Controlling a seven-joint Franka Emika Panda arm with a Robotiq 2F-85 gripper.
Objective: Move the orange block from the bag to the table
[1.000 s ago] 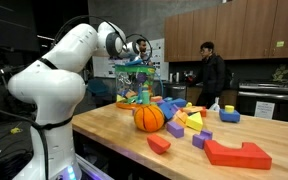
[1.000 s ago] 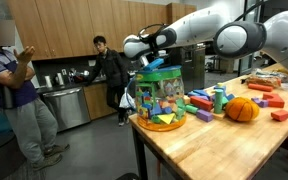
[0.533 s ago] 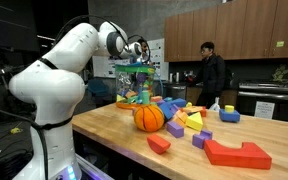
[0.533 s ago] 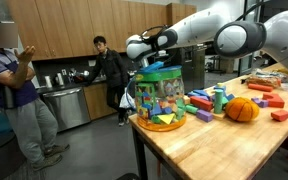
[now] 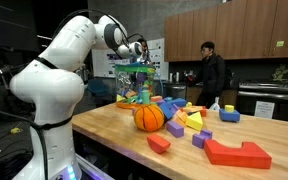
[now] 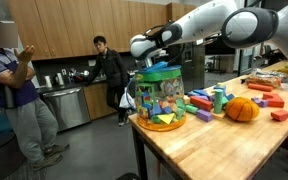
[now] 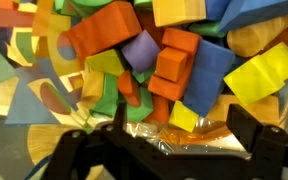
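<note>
My gripper goes down through the bag's opening onto the stepped orange block (image 7: 174,65) near the middle next, since the block's raised step stands exposed among the neighbouring blocks.
The clear bag (image 5: 137,86) stands upright on the wooden table (image 5: 104,130), packed with coloured foam blocks; it also shows in an exterior view (image 6: 160,98). In the wrist view I look down into it: an orange stepped block (image 7: 174,65) lies near the middle and a larger orange block (image 7: 99,42) to its left, among blue, yellow, green and purple ones. My gripper (image 7: 184,135) is open and empty, hovering just over the bag's mouth in both exterior views (image 5: 140,56) (image 6: 150,60). Both dark fingers frame the crinkled plastic rim.
An orange ball (image 5: 149,117) (image 6: 242,110) sits beside the bag. Loose foam blocks lie along the table, among them a big red one (image 5: 239,153). The bag is near the table's end edge (image 6: 136,125). People stand beyond (image 5: 212,75) (image 6: 9,90).
The arm's upper links have lifted and swung a little. The gripper stays open above the bag's mouth, shifted only slightly.
</note>
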